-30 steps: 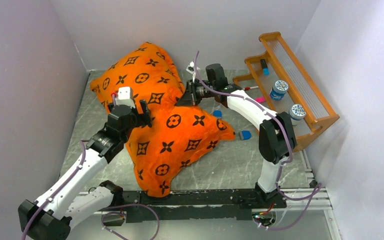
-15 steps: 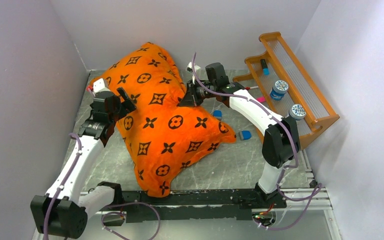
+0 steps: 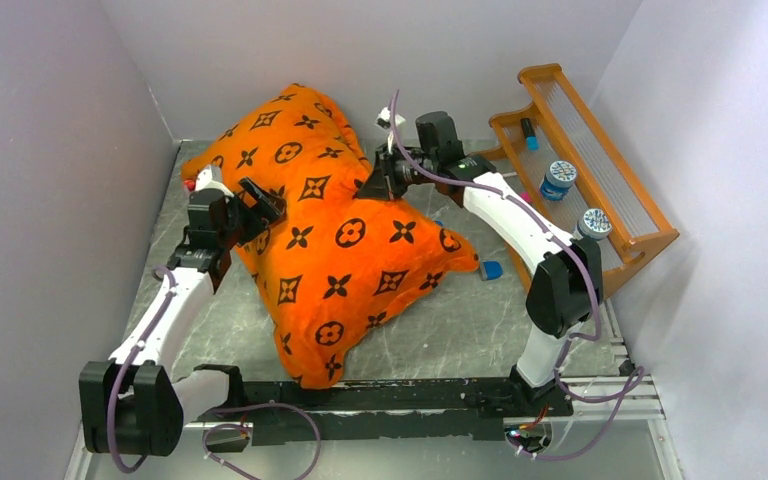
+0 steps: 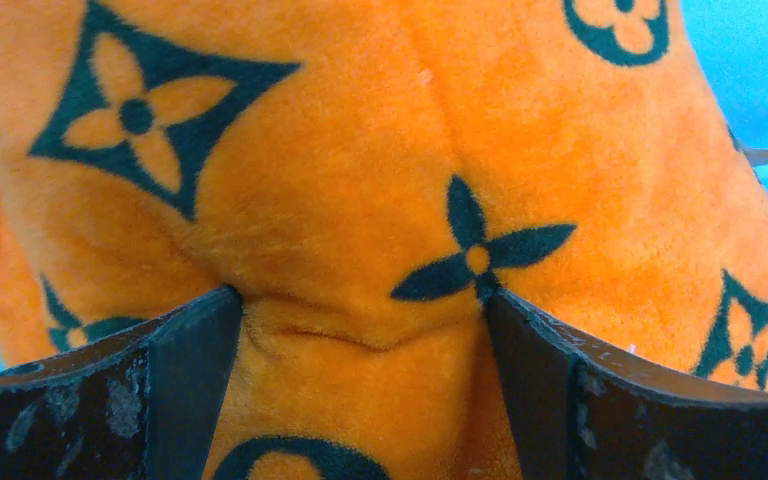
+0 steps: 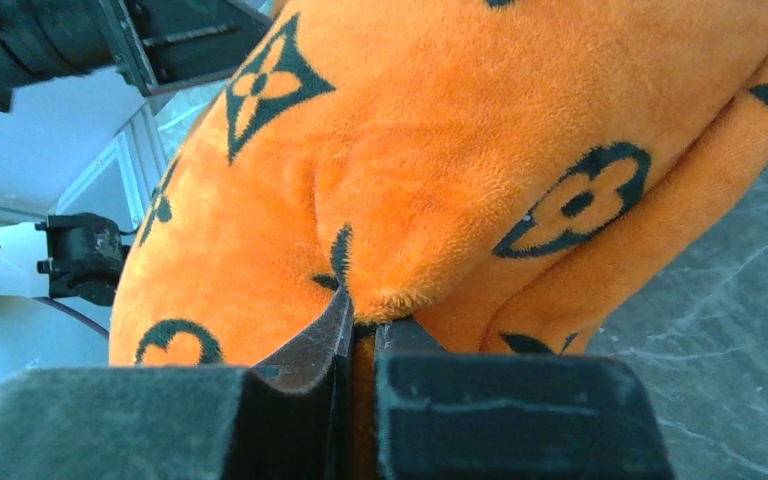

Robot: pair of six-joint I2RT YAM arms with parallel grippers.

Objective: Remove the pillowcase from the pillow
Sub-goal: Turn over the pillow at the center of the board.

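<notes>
Next I should draw my right gripper back and to the left in the top view to release the pillowcase's fold, since the pillowcase's near half lies that way.
The orange pillowcase (image 3: pixel 340 240) with dark brown motifs fully covers the pillow, so no white pillow shows. It lies across the grey table from back left to front centre. My left gripper (image 3: pixel 260 205) is open at the pillowcase's left side, its fingers (image 4: pixel 185 360) spread and pressed into the fabric (image 4: pixel 360 200). My right gripper (image 3: pixel 378 185) is at the case's upper right edge, shut on a pinched fold of orange fabric (image 5: pixel 410 200) between its fingers (image 5: pixel 310 370).
An orange wooden rack (image 3: pixel 580 170) stands at the back right with two round tins (image 3: pixel 560 178) and small items. Blue and pink small objects (image 3: pixel 491 268) lie on the table (image 3: pixel 460 330) by the right arm. Grey walls enclose the table.
My left gripper moved off the pillowcase's middle to the left, then pressed its open fingers into the left side. The pillowcase shifted slightly right. The right gripper kept its hold.
</notes>
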